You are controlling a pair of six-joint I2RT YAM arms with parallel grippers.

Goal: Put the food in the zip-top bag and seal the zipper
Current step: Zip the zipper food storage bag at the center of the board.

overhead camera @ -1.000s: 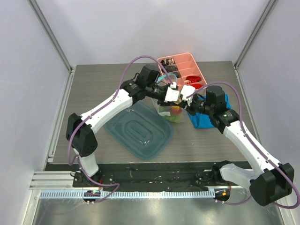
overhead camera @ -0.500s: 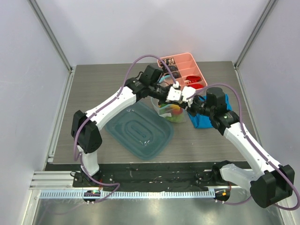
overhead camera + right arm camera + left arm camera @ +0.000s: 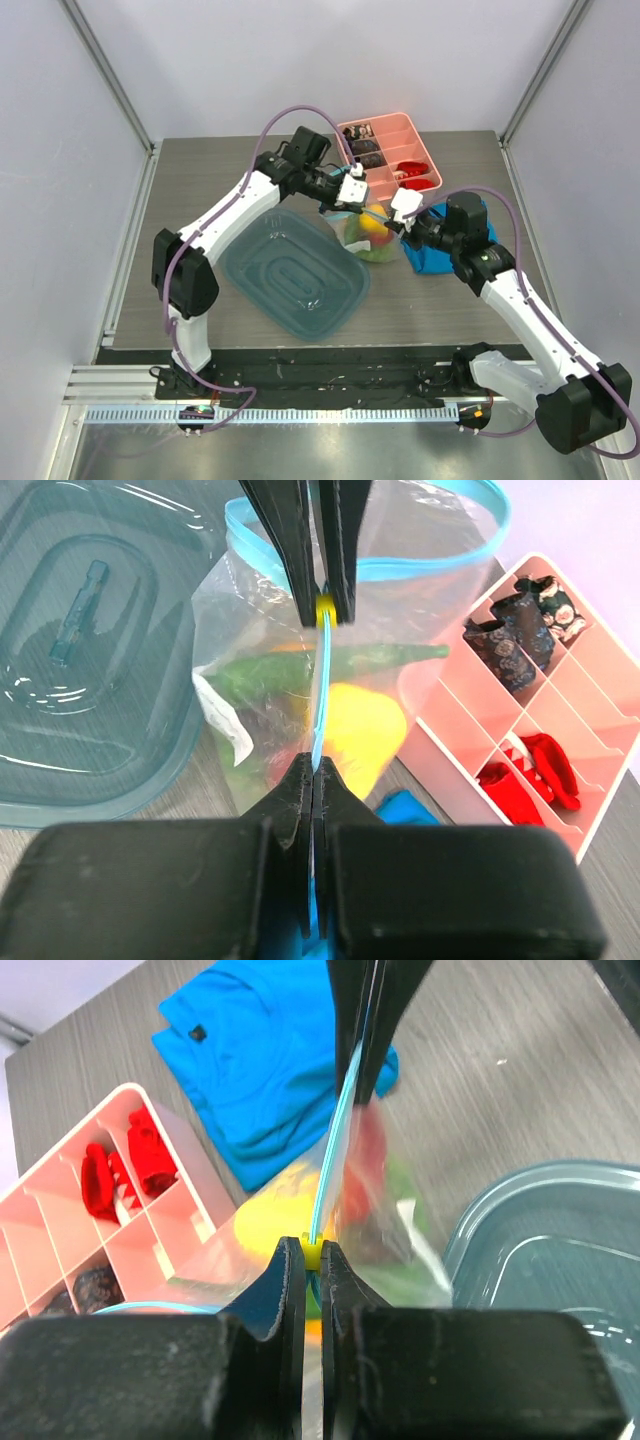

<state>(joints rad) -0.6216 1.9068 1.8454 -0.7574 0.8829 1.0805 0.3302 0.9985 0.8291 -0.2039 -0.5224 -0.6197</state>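
I should next move my left gripper to the left in the top view and let go of the slider [image 3: 313,1252], because the zipper's open loop [image 3: 155,1307] is on that side of the gripper.
The clear zip-top bag [image 3: 368,238] hangs between my two grippers, with the food inside: a yellow fruit [image 3: 362,730], a green cucumber [image 3: 300,667] and a red piece [image 3: 368,1150]. My left gripper [image 3: 350,196] is shut on the small yellow slider [image 3: 313,1252] of the light blue zipper [image 3: 332,1150]. My right gripper [image 3: 399,217] is shut on the zipper's other end [image 3: 316,742]. Between the two grippers the zipper is a single closed line; past the left gripper it still loops open [image 3: 440,555].
A teal translucent tray [image 3: 295,271] lies left of the bag. A pink divided box [image 3: 391,153] with dark and red items stands behind it. A blue folded cloth [image 3: 437,250] lies under my right arm.
My left gripper has slid left along the zipper, away from my right gripper, so a longer closed stretch shows between them. My right gripper has shifted slightly right and toward the front.
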